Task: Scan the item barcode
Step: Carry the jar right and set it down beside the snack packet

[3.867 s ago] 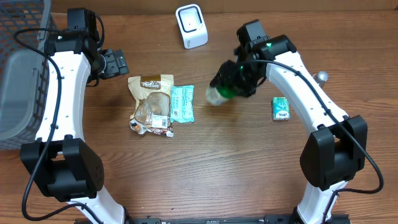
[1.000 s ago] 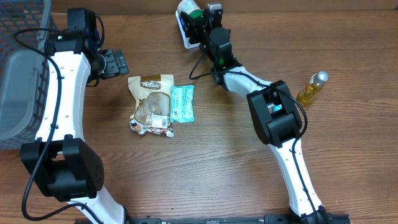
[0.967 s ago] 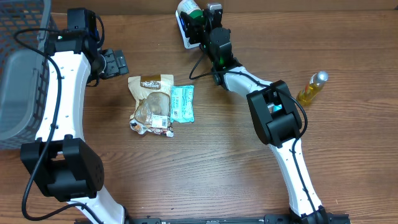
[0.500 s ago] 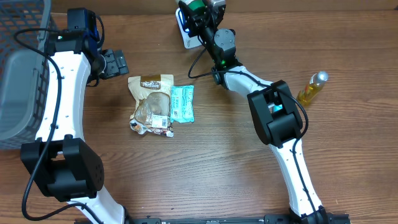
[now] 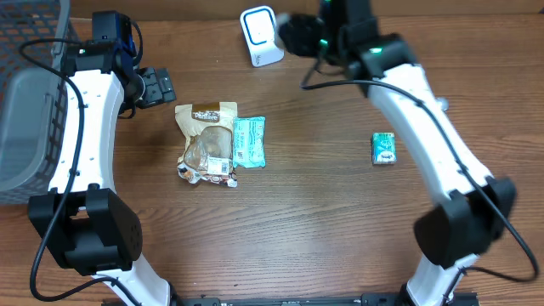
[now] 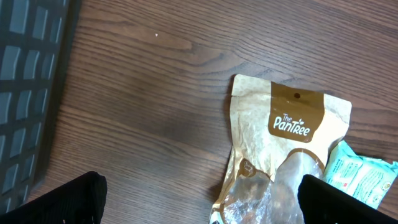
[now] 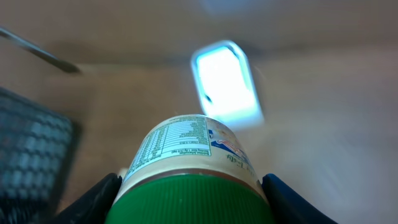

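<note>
My right gripper should next swing back from the scanner (image 5: 262, 34) and down to the tabletop (image 5: 362, 171) beside the small green tissue packet, releasing the jar on that bare spot.
A jar with a green lid (image 7: 186, 140) and a white printed label sits between the jaws of my right gripper (image 7: 194, 208), which is shut on it. Its label end points toward the white barcode scanner (image 7: 227, 84), which glows just beyond it. From overhead, the right gripper (image 5: 297, 36) hovers just right of the scanner (image 5: 262, 34) at the table's far edge; the jar is blurred there. My left gripper (image 5: 158, 86) stands open and holds nothing, to the left of a tan Pantree pouch (image 5: 206, 140).
A teal packet (image 5: 249, 141) lies against the pouch's right side. A small teal tissue packet (image 5: 385, 148) lies at the right. A grey plastic basket (image 5: 25, 93) occupies the left edge. The left wrist view shows the pouch (image 6: 292, 149) and the basket (image 6: 25, 93).
The right gripper with the jar has shifted from directly over the scanner to just right of it. The left arm has not moved.
</note>
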Tool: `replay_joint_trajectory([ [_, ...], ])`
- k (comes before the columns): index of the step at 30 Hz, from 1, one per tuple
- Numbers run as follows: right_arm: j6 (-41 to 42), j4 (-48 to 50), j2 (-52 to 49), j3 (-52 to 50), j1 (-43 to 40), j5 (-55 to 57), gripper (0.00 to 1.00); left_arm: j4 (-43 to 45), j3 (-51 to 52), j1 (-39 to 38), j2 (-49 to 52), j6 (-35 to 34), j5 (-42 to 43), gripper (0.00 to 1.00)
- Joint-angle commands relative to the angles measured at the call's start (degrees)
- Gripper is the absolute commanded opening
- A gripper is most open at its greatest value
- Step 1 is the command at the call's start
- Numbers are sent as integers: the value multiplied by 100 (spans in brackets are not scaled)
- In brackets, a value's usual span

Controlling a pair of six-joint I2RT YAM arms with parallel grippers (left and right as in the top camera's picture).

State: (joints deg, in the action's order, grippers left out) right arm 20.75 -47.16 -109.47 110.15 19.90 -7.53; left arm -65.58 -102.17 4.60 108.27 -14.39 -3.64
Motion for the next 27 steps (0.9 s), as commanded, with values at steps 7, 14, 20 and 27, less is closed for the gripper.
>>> replay_joint_trajectory([
  [7,-22,-2629,-179,-717,-824,149,32,0,-90,-11,-26,111,26,100],
  [14,-17,-2728,-179,-1740,-841,876,34,0,-90,-11,-26,111,24,99],
  [20,-15,-2660,-179,-2258,-839,1005,34,2,-90,-11,-26,111,26,100],
  [27,-20,-2216,-179,-2828,-839,1008,67,0,-90,-11,-24,111,24,100],
])
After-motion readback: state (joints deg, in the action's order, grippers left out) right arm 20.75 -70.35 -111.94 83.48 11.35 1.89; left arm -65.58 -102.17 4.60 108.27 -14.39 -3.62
